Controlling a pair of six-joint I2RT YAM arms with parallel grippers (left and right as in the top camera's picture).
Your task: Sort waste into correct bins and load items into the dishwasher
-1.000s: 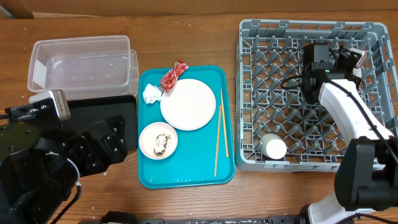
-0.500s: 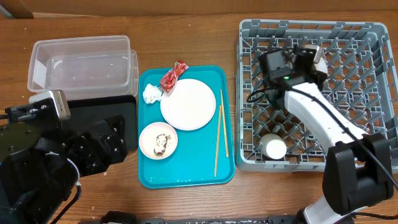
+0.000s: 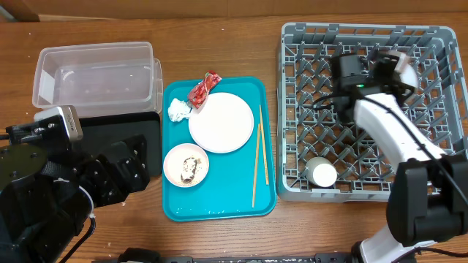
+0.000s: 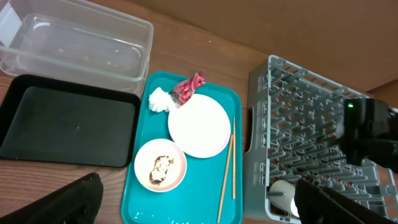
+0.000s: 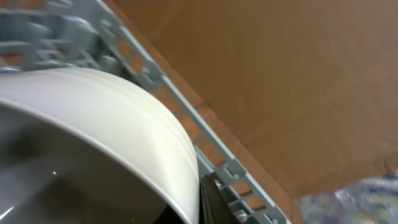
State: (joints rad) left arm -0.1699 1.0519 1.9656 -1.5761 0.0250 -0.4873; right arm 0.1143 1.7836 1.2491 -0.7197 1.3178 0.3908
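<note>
My right gripper lowers the tilted white cup onto the grey rack's wires next and releases the cup's rim, since those pegs lie below the gripper.
My right gripper (image 3: 393,70) is shut on the rim of a small white bowl (image 5: 93,124), held tilted over the back of the grey dishwasher rack (image 3: 300,44); one dark fingertip (image 5: 208,200) presses its edge. A white cup (image 3: 321,174) lies in the rack's front left corner. On the teal tray (image 3: 219,208) rest the pale plate (image 3: 221,122), a bowl with rice scraps (image 3: 186,164), the red wrapper (image 3: 204,89), the napkin (image 3: 178,110) and the chopsticks (image 3: 257,157). My left gripper (image 4: 199,205) hangs open, high above the tray's front.
The clear tub (image 3: 95,73) stands at the back left, with the black tray (image 3: 139,128) just in front of it, partly under my left arm (image 3: 66,190). Bare wooden table runs along the front edge and between the teal tray and the rack.
My right arm swung left across the back of the rack with the bowl, then came back toward the right. The left arm and everything on the teal tray stayed put.
</note>
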